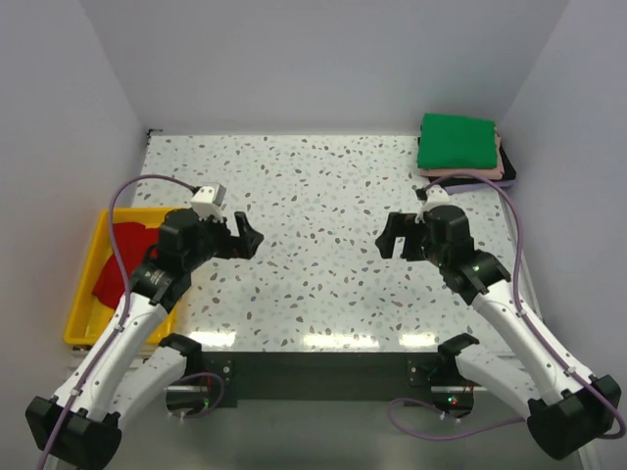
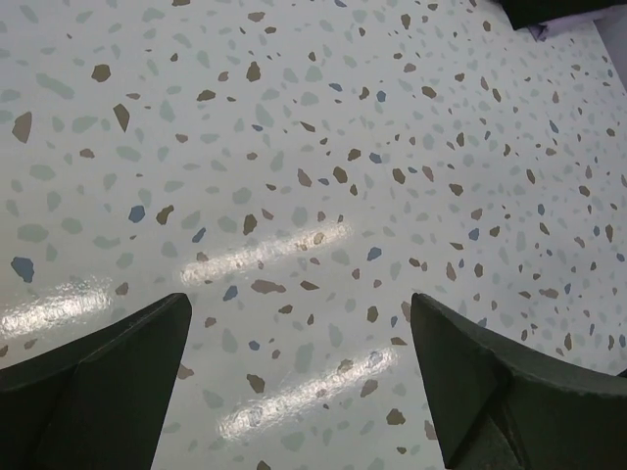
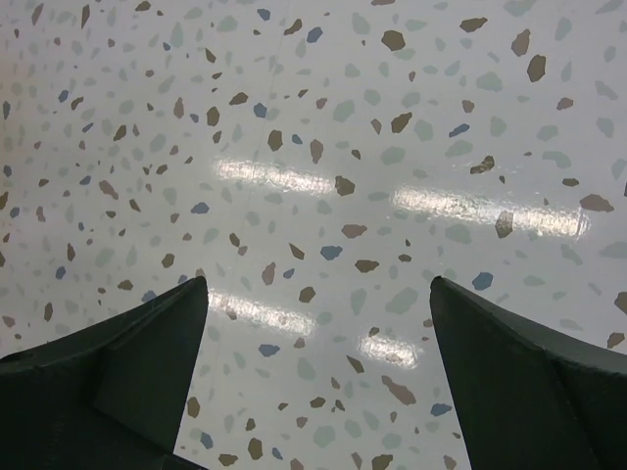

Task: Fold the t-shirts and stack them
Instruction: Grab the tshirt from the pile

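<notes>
The robot will swing its left gripper over the yellow tray and then lower it to the unfolded cloth (image 1: 126, 258), since the red t-shirt lies crumpled to the left in the top view.
A bright red t-shirt (image 1: 122, 257) lies crumpled in the yellow tray at the left, partly hidden by my left arm. A folded green t-shirt (image 1: 457, 141) tops a stack at the back right corner, with pale pink (image 1: 470, 173) and dark layers showing under it. My left gripper (image 1: 247, 235) hovers over the bare speckled table, open, with nothing between its fingers (image 2: 118, 382). Facing it from the right, my right gripper (image 1: 389, 238) is open and empty too, its fingers (image 3: 519, 372) wide apart above the tabletop.
The yellow tray (image 1: 80, 299) sits at the table's left edge. White walls close in the table on three sides. A dark strip runs along the near edge between the arm bases. Purple cables loop over both arms.
</notes>
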Robot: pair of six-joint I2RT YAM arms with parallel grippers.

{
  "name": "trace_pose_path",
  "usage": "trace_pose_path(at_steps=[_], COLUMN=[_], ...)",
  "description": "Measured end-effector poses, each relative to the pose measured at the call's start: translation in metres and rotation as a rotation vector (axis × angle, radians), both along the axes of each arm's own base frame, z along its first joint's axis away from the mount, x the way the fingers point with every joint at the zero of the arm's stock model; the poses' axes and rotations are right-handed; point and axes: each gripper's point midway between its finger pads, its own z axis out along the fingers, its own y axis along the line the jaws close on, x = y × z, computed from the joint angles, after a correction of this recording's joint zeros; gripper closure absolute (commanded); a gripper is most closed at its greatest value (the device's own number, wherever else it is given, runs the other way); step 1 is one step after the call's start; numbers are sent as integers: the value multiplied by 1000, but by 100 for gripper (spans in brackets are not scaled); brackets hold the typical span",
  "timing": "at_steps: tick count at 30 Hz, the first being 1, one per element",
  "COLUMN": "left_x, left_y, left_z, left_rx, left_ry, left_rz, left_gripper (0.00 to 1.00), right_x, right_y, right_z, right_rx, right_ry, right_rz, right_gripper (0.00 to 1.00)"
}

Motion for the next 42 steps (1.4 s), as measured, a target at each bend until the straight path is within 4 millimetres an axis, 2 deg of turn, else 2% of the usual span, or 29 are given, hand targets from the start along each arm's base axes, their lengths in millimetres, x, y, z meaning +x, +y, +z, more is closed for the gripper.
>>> trace_pose_path(at_steps=[7,12,14,18,21,23,27,31,35,42], left_x=[4,12,17,34,49,53,46,33,20,7], left_y=[4,15,23,60,109,143,211,256,277,295], left_z=[-3,-22,-24,-14,-6,-11,-37,-76,-117,-172], left_rx=[-10,23,49,86,96,101,91,70,61,57], left_ry=[19,114,139,164,175,199,295,421,550,717], left_rz=[53,146,204,406,623,763,1031,1227,1345,1447], left_gripper=[0,0,0,0,0,0,3,10,15,18], right_x=[-2,-2,-2,-2,-3,-4,-6,-6,-7,-9], right_y=[0,0,1,1,2,3,6,10,15,20], right_z=[-3,-3,-3,-4,-6,-7,-8,-8,-10,-12], right_rx=[-2,1,3,3,5,7,18,31,41,52], right_ry=[6,8,9,9,11,17,23,27,39,53], right_rz=[2,6,9,9,13,19,37,57,78,102], right_gripper=[1,1,1,1,1,1,1,1,1,1])
